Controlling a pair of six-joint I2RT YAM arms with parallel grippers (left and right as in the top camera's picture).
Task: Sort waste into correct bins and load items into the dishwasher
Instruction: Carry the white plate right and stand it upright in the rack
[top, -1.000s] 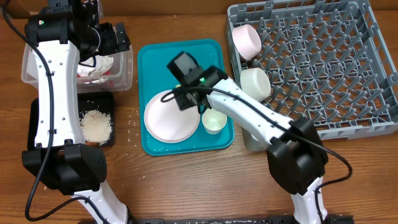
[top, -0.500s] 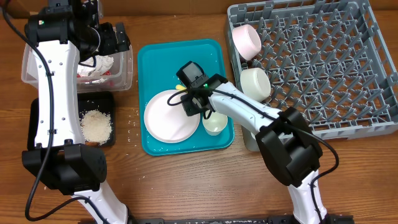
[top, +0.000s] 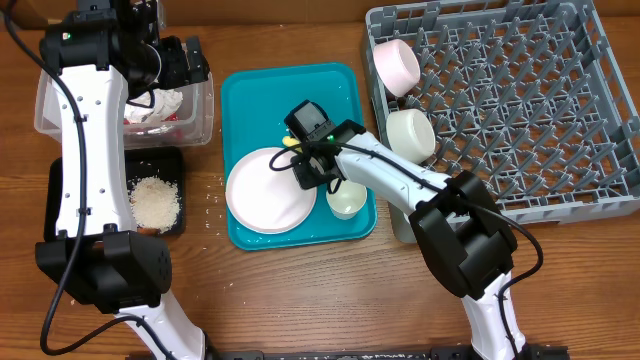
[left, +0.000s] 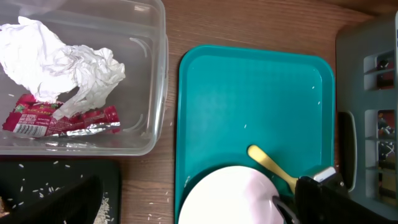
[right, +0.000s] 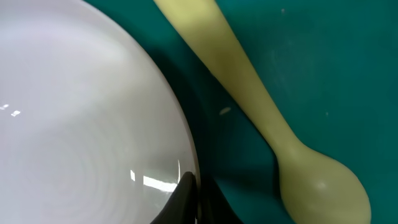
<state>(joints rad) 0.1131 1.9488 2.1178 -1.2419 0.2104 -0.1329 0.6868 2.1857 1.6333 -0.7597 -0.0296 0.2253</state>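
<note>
The plate (top: 262, 190) should go into the rack's wires (top: 453, 80) beside the pink bowl, since those pegs are empty. My right gripper needs to lift and move outward over the dish rack, then lower it there.
My right gripper (top: 312, 172) is shut on the right rim of the large white plate (top: 262, 190), which lies on the teal tray (top: 250, 90). In the right wrist view, two fingers (right: 194, 186) pinch the plate edge (right: 81, 112), with the yellow spoon (right: 261, 118) beside it. The spoon (left: 270, 167) lies on the teal tray, partly under the arm. A small white cup (top: 346, 197) stands right of the plate. My left gripper (top: 185, 62) hangs open and empty over the clear tub (top: 203, 118), which holds the white napkin (left: 56, 59) and red wrapper (left: 56, 121).
The black tray (top: 60, 200) below the tub holds white rice (top: 155, 203). The grey dish rack (top: 520, 100) at right holds a pink bowl (top: 397, 65) and a white bowl (top: 410, 133) on its left side. A few rice grains lie on the wood beside the teal tray.
My right gripper came down from above the tray onto the plate's right rim and closed on it. The plate has slid slightly left. The left arm has not moved.
</note>
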